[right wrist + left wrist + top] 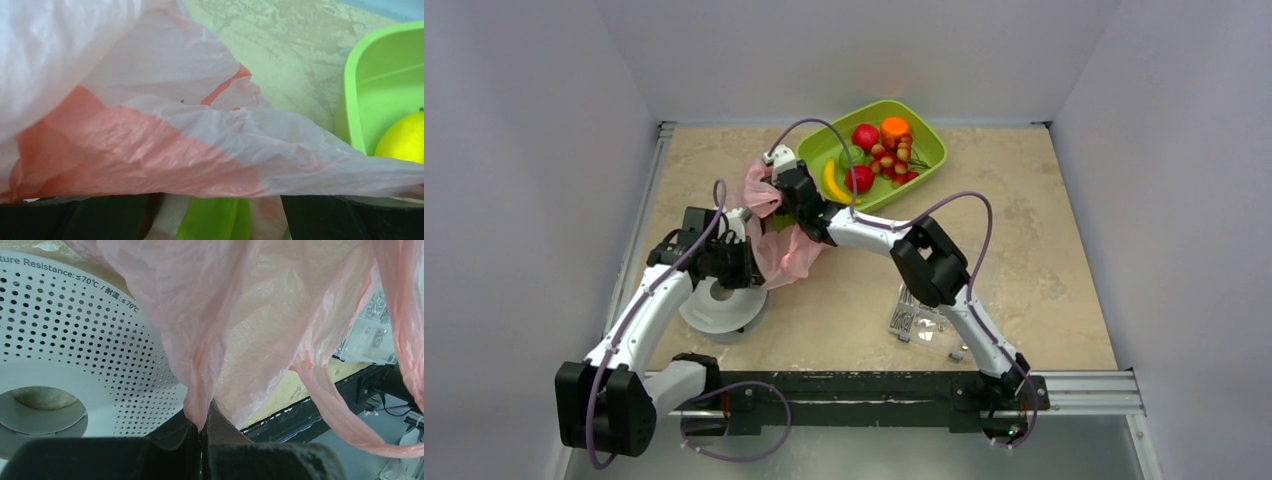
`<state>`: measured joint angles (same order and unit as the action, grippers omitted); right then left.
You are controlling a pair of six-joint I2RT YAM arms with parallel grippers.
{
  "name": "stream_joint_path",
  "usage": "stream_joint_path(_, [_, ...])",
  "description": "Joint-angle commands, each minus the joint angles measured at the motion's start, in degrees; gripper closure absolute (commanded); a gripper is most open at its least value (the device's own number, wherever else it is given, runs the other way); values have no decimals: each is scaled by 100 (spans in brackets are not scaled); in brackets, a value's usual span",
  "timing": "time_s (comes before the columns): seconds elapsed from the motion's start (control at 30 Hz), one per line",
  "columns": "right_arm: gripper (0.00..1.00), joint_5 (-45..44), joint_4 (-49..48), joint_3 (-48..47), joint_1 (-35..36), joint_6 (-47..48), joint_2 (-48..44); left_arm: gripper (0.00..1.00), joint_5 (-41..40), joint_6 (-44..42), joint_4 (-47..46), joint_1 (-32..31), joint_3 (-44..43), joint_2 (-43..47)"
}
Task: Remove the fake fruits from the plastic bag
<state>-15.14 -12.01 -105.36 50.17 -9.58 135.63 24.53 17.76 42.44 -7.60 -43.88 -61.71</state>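
Note:
My right gripper lowers deeper into the pink plastic bag next, before its open fingers close on the green fruit (215, 221).
The pink plastic bag (786, 255) hangs crumpled between my two grippers at the table's middle left. My left gripper (736, 258) is shut on a fold of the bag (250, 315); its fingertips (201, 427) meet on the pinched plastic. My right gripper (782, 195) reaches into the bag's upper part. In the right wrist view the bag (150, 150) drapes over my spread fingers. A green fruit (215, 220) lies between them, with bag plastic on both sides. My right gripper (215, 215) is open. Several fake fruits (879, 150) lie in a green bin (929, 135).
A white perforated disc (719, 308) lies under the left arm and fills the left part of the left wrist view (75, 340). A clear box of small parts (924, 322) sits by the right arm and shows in the left wrist view (370, 335). The bin's wall (360, 100) holds a yellow fruit (405, 137).

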Motion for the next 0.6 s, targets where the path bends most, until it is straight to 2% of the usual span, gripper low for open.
stream_joint_path(0.0, [9, -190, -180, -615, -49, -2, 443, 100, -36, -141, -114, -31, -149, 62])
stream_joint_path(0.17, [12, -90, -55, -988, -77, -4, 716, 100, -53, -139, -113, -31, -156, 62])
stream_joint_path(0.3, [19, -39, 373, -1273, -87, -90, 823, 100, -97, -141, -107, -31, -161, 103])
stream_joint_path(0.5, [4, -161, 1994, -1685, -44, -419, 772, 100, -93, -114, -146, -29, -139, 122])
stream_joint_path(0.57, [2, -194, 2153, -1468, -22, -423, 561, 100, -94, -124, -121, -31, -152, 90])
